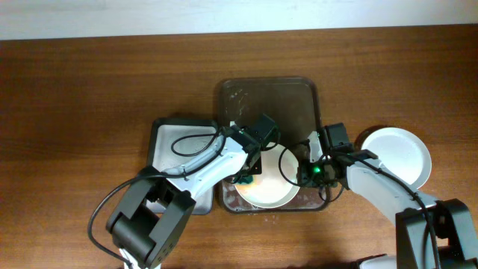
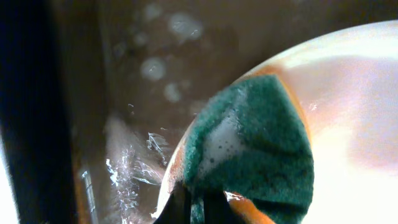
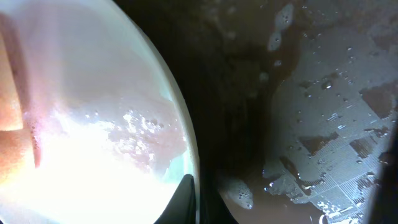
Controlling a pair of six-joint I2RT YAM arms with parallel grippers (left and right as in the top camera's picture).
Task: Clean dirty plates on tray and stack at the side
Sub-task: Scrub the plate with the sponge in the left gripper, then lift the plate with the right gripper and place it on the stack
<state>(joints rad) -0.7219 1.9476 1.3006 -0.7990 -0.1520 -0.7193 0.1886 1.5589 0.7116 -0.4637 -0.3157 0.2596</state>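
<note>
My left gripper lifts next, moves left in the overhead view and lowers the sponge for release onto the grey-white sponge tray (image 1: 178,155), whose bottom lies clear.
A white plate (image 1: 270,187) with reddish smears and foam lies at the front of the dark brown tray (image 1: 269,93). My left gripper (image 1: 248,173) is shut on a green and orange sponge (image 2: 255,149), which is pressed on the plate's left edge (image 2: 354,93). My right gripper (image 1: 305,170) is shut on the plate's right rim (image 3: 93,124). One finger (image 3: 194,186) lies over the rim; the other is just outside it. A clean white plate (image 1: 399,153) sits on the table to the right of the tray.
A grey-white sponge tray (image 1: 166,138) lies left of the brown tray, under my left arm. The brown tray's floor is wet and soapy (image 3: 323,137) (image 2: 143,124). The wooden table (image 1: 89,112) surrounds them.
</note>
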